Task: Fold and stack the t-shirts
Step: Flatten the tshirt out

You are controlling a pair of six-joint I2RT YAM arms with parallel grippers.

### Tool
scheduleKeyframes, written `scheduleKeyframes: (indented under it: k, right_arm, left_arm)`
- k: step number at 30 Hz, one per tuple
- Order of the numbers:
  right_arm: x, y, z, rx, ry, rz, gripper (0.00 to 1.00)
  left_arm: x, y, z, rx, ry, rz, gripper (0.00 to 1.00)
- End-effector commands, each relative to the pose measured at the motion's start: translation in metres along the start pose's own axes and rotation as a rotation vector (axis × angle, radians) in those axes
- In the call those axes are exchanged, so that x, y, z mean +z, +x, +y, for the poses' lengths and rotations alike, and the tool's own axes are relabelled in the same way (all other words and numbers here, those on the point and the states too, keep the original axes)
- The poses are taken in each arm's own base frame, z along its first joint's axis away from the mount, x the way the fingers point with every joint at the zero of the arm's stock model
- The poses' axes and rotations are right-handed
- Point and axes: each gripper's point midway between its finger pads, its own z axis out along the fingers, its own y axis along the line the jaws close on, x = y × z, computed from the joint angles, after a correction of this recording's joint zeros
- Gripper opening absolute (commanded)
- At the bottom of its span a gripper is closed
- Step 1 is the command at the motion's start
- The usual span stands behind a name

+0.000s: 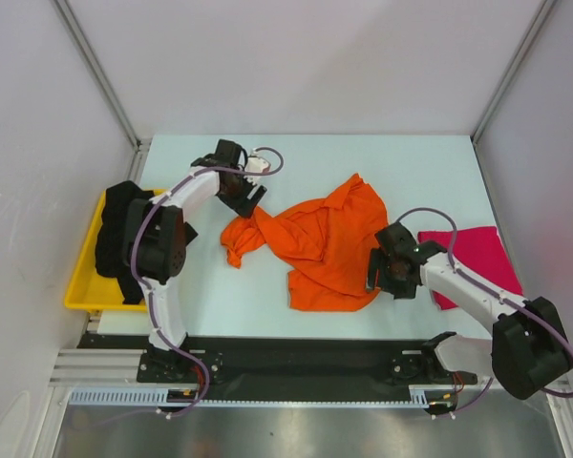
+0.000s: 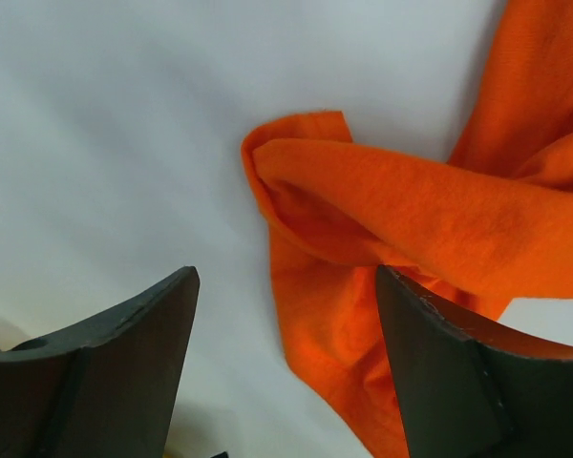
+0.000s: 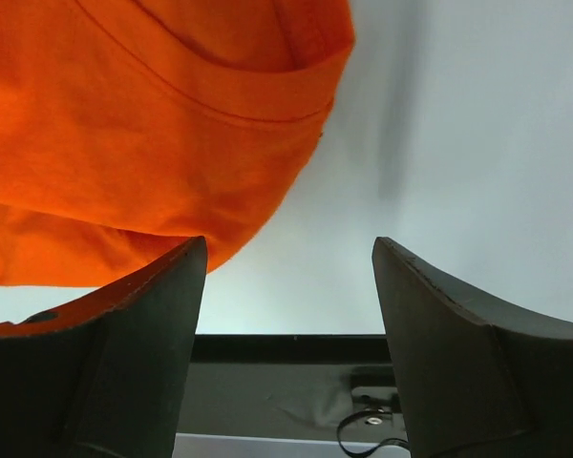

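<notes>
The right gripper will lower to the left in the top view, where the near edge of the orange t-shirt lies below it, as bare tabletop shows between the gripper's fingers.
The orange t-shirt (image 1: 320, 243) lies crumpled in the middle of the table. My left gripper (image 1: 251, 200) is open just above its left end; in the left wrist view the orange cloth (image 2: 401, 219) lies between and beyond the fingers, untouched. My right gripper (image 1: 374, 272) is open at the shirt's right front edge; the right wrist view shows the orange hem (image 3: 172, 124) ahead and to the left. The magenta-pink t-shirt (image 1: 473, 262) lies flat at the right, partly under my right arm. The black t-shirt (image 1: 124, 239) is heaped in the yellow tray.
The yellow plastic tray (image 1: 81, 286) sits at the table's left edge. The table's near edge and a black rail (image 3: 286, 348) lie just in front of the right gripper. White walls enclose the back and sides.
</notes>
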Motion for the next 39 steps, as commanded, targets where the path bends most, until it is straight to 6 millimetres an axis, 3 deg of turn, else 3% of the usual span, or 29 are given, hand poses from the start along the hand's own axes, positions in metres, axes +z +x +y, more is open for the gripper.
scheduleKeyframes:
  k: [1, 3, 7, 9, 10, 11, 12, 13, 14, 16, 18, 21, 22, 25, 28, 29, 30, 31, 32, 34, 36, 37, 38, 39]
  right_arm:
    - [0.004, -0.017, 0.035, 0.084, -0.151, -0.06, 0.76]
    - [0.017, -0.014, 0.033, 0.054, -0.109, -0.011, 0.75]
    - [0.032, -0.006, 0.037, 0.025, -0.125, 0.039, 0.72]
    - [0.035, -0.007, 0.038, 0.021, -0.136, 0.045, 0.58]
    - [0.036, -0.006, 0.038, 0.018, -0.136, 0.052, 0.49]
    - [0.036, -0.009, 0.039, 0.016, -0.143, 0.047, 0.31]
    - [0.032, -0.015, 0.04, 0.011, -0.143, 0.037, 0.23]
    - [0.026, -0.022, 0.042, 0.014, -0.151, 0.016, 0.15]
    - [0.021, -0.032, 0.04, 0.033, -0.156, -0.007, 0.0]
    - [-0.004, -0.06, 0.044, 0.04, -0.189, -0.085, 0.0]
    - [-0.031, -0.094, 0.036, 0.08, -0.197, -0.167, 0.0]
    - [-0.068, -0.121, 0.016, 0.098, -0.201, -0.245, 0.0]
    - [-0.089, -0.137, 0.016, 0.097, -0.216, -0.299, 0.0]
    - [-0.125, -0.152, -0.004, 0.097, -0.207, -0.361, 0.0]
    - [-0.17, -0.172, -0.012, 0.096, -0.245, -0.442, 0.0]
    - [-0.195, -0.179, -0.01, 0.075, -0.272, -0.479, 0.0]
    - [-0.204, -0.182, -0.011, 0.066, -0.274, -0.489, 0.0]
    - [-0.214, -0.187, -0.018, 0.075, -0.267, -0.508, 0.0]
    - [-0.237, -0.19, -0.022, 0.077, -0.27, -0.541, 0.0]
    - [-0.252, -0.189, -0.024, 0.05, -0.262, -0.558, 0.0]
    - [-0.261, -0.178, -0.016, 0.044, -0.305, -0.547, 0.0]
    - [-0.267, -0.169, -0.013, 0.044, -0.328, -0.557, 0.0]
    - [-0.266, -0.161, -0.011, 0.05, -0.346, -0.54, 0.0]
    - [-0.249, -0.15, -0.014, 0.071, -0.336, -0.492, 0.0]
  left_arm:
    - [-0.01, -0.035, -0.007, -0.076, 0.058, -0.088, 0.81]
    - [-0.001, -0.031, -0.015, -0.117, 0.107, -0.059, 0.8]
    - [0.015, -0.007, -0.028, -0.129, 0.122, 0.031, 0.62]
    - [0.019, 0.006, -0.035, -0.129, 0.141, 0.072, 0.53]
    - [0.019, 0.013, -0.038, -0.132, 0.149, 0.089, 0.44]
    - [0.018, 0.013, -0.038, -0.133, 0.147, 0.085, 0.38]
    - [0.012, 0.01, -0.038, -0.127, 0.141, 0.068, 0.31]
    - [0.009, 0.009, -0.036, -0.13, 0.133, 0.061, 0.0]
    - [-0.002, 0.0, -0.032, -0.133, 0.108, 0.031, 0.0]
    - [-0.017, -0.01, -0.022, -0.13, 0.07, -0.009, 0.0]
    - [-0.042, -0.024, -0.008, -0.142, 0.013, -0.075, 0.0]
    - [-0.082, -0.041, 0.008, -0.157, -0.042, -0.168, 0.01]
    - [-0.095, -0.046, 0.013, -0.157, -0.055, -0.195, 0.0]
    - [-0.148, -0.055, 0.028, -0.147, -0.104, -0.279, 0.0]
    - [-0.209, -0.06, 0.042, -0.123, -0.165, -0.365, 0.0]
    - [-0.232, -0.054, 0.047, -0.115, -0.188, -0.376, 0.0]
    - [-0.248, -0.054, 0.049, -0.106, -0.205, -0.394, 0.0]
    - [-0.269, -0.054, 0.049, -0.091, -0.223, -0.409, 0.0]
    - [-0.292, -0.051, 0.049, -0.054, -0.256, -0.437, 0.0]
    - [-0.319, -0.039, 0.035, 0.006, -0.289, -0.458, 0.0]
    - [-0.32, -0.025, 0.011, 0.038, -0.22, -0.463, 0.0]
    - [-0.309, -0.002, -0.01, 0.044, -0.16, -0.422, 0.0]
    - [-0.299, 0.011, -0.02, 0.034, -0.126, -0.398, 0.0]
    - [-0.287, 0.025, -0.028, 0.02, -0.106, -0.366, 0.0]
